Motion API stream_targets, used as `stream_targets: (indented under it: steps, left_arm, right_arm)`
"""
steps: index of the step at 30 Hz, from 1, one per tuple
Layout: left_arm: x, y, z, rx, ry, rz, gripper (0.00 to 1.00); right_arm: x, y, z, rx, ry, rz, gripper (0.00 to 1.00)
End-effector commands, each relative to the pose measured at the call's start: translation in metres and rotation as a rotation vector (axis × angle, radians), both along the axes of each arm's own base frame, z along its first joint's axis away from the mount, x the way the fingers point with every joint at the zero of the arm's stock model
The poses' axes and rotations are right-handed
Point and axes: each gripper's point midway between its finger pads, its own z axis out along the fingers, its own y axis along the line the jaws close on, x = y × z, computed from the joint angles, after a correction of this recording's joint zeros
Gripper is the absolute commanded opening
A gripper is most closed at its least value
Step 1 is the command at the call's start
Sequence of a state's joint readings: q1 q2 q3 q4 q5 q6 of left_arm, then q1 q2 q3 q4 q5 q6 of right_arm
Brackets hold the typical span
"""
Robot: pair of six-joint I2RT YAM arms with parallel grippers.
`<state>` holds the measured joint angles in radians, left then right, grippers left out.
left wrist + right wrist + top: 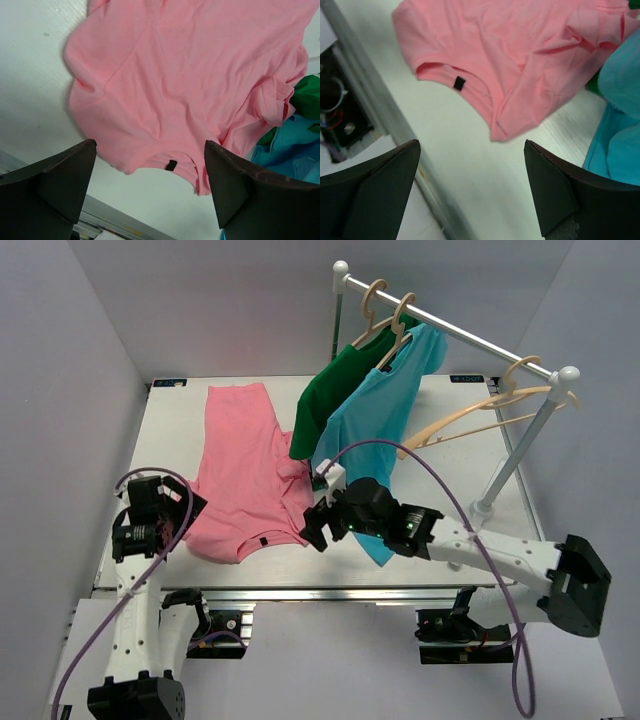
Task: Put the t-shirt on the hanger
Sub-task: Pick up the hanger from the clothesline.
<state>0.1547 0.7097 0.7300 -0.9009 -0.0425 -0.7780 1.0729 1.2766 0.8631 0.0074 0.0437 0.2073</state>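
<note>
My right gripper reaches up and outward to the hanger's neck [506, 395] next. The hanger is bare, and its neck lies above and to the gripper's right in the top view.
The pink t-shirt [245, 475] lies flat on the white table, collar toward the near edge, with a small black tag [171, 165] inside the collar. One sleeve is bunched up by the hanging shirts [277, 100]. The bare wooden hanger [480, 415] hangs from the rail at the right, tilted, away from both arms. My left gripper [150, 145] stands open over the shirt's near left corner [178, 505], holding nothing. My right gripper [472, 142] is open too, above bare table just off the shirt's near right corner [315, 525], with the collar [459, 83] in front of it.
A white clothes rail [450, 325] crosses the back right on posts [520, 455]. A green shirt [335, 390] and a blue shirt [380, 420] hang from it on wooden hangers, the blue one reaching down beside my right arm. The table's metal front edge [385, 125] is close.
</note>
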Motion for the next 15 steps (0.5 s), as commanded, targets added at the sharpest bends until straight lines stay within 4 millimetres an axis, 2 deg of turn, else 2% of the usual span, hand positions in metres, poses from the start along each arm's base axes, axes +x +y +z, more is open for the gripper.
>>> stream_targets:
  steps: [1,2,4,6,7,9,10,11,12,13,14,15]
  left_arm:
    - [0.023,-0.003,0.016,0.006,-0.033,-0.062,0.98]
    - [0.027,-0.004,0.014,0.002,-0.024,-0.072,0.98]
    - [0.037,-0.009,0.007,-0.032,-0.008,-0.1,0.98]
    - [0.044,-0.016,0.0,-0.043,-0.005,-0.125,0.98]
    - [0.052,-0.018,0.002,-0.044,-0.026,-0.121,0.98]
    - [0.061,-0.035,-0.003,-0.027,-0.012,-0.171,0.98]
    - [0.069,-0.045,0.004,-0.006,-0.022,-0.177,0.98]
    - [0.072,-0.06,-0.004,0.05,0.024,-0.219,0.98]
    - [0.073,-0.067,-0.003,0.072,0.043,-0.235,0.98]
    - [0.075,-0.083,0.005,0.088,0.044,-0.279,0.98]
    - [0.077,-0.085,0.004,0.111,0.052,-0.283,0.98]
    - [0.077,-0.089,0.0,0.117,0.07,-0.296,0.98]
  right_arm:
    - [-0.015,-0.017,0.033,0.02,-0.03,-0.002,0.89]
    - [-0.014,-0.028,0.034,-0.001,-0.028,-0.031,0.89]
    - [-0.012,-0.041,0.072,0.04,-0.06,-0.08,0.89]
    - [-0.007,-0.063,0.088,-0.005,-0.077,-0.154,0.89]
    - [-0.004,-0.067,0.124,0.041,-0.107,-0.181,0.89]
    - [0.005,-0.078,0.152,0.045,-0.153,-0.242,0.89]
    - [0.01,-0.086,0.161,0.036,-0.164,-0.289,0.89]
    - [0.026,-0.103,0.199,0.095,-0.205,-0.439,0.89]
    - [0.037,-0.113,0.209,0.09,-0.215,-0.541,0.89]
    - [0.043,-0.132,0.212,0.051,-0.217,-0.637,0.89]
    - [0.058,-0.164,0.227,0.034,-0.264,-0.823,0.89]
    - [0.064,-0.178,0.252,0.077,-0.273,-0.915,0.89]
